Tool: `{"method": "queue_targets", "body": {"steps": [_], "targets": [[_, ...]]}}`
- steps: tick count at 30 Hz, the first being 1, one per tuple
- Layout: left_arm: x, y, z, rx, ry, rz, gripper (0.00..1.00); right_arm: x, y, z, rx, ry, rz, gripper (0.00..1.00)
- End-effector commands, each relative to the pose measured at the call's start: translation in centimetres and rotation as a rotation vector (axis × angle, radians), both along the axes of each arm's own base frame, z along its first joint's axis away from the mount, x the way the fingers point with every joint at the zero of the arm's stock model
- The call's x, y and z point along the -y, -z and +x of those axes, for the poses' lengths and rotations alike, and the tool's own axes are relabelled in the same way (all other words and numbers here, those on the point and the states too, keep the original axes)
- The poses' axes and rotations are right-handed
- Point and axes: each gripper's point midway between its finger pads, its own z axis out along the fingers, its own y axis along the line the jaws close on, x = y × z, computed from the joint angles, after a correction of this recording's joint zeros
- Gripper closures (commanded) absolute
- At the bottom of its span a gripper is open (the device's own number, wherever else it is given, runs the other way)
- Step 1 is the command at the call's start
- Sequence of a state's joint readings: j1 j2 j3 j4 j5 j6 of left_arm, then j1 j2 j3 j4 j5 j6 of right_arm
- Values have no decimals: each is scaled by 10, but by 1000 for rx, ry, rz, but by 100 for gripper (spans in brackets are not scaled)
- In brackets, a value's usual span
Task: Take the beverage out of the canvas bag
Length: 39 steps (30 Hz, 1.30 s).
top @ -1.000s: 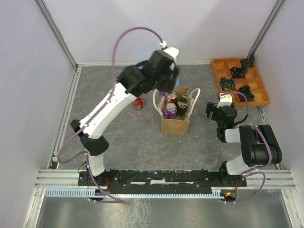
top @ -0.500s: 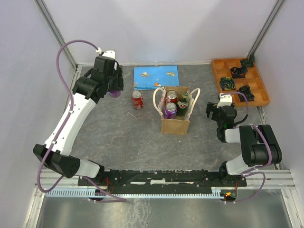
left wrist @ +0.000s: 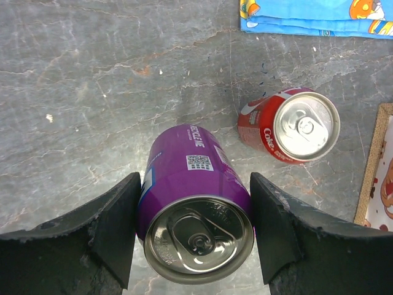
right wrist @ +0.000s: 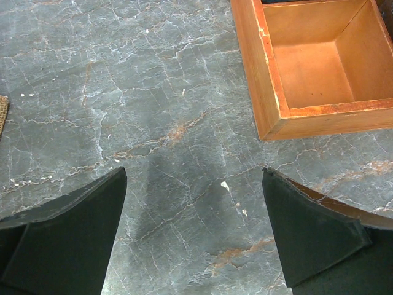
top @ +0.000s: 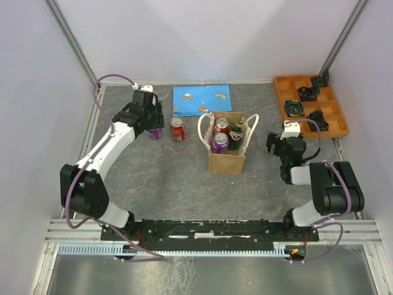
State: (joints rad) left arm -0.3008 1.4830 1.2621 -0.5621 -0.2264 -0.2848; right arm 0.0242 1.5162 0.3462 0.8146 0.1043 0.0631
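Note:
My left gripper is above the bare tabletop (top: 158,142) beside the red Coke can, so it needs to lower the purple can onto that spot and release it.
The tan canvas bag (top: 227,161) stands upright mid-table with cream handles. Inside it I see a red can (top: 222,125), a purple can (top: 220,143) and a green bottle (top: 237,132). My left gripper (top: 150,126) is at the back left, shut on another purple can (left wrist: 195,209) held upright low at the table. It holds that can just left of a red Coke can (left wrist: 288,126) standing on the table (top: 177,129). My right gripper (top: 279,145) is open and empty, right of the bag; its fingers (right wrist: 67,233) hang over bare table.
A blue patterned cloth (top: 202,99) lies flat behind the bag and shows in the left wrist view (left wrist: 313,15). The orange compartment tray (top: 285,92) with small dark items sits at the back right; its corner (right wrist: 270,92) is near my right gripper. Grey marble tabletop, walls around.
My left arm swung from above the bag to the back left with a purple can, then came lower and closer to the red can. The right arm has not moved.

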Motion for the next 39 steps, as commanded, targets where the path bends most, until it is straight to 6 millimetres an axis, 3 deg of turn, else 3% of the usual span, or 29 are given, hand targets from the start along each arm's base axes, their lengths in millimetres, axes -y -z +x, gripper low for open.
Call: {"method": "queue_targets", "body": {"steps": [1,13,26,29,34,39], "targets": [[10,-22,43,175,-30,-118,97,0,-20,13,69,-6,0,1],[0,29,58,77,-63,-123,97,0,-20,13,70,-6,0,1],[0,57,49,-47,-91,-125,96,0,-19,13,68,-6,-1,1],[0,61,48,-75,-93,-122,80,-1,-19,13,68,-6,1,1],[-1,63,46,-100,-100,-109,28,0,-19,13,68,-6,0,1],[-4,62,46,-102,-107,-96,5,0,-20,13,69,-6,1,1]]}}
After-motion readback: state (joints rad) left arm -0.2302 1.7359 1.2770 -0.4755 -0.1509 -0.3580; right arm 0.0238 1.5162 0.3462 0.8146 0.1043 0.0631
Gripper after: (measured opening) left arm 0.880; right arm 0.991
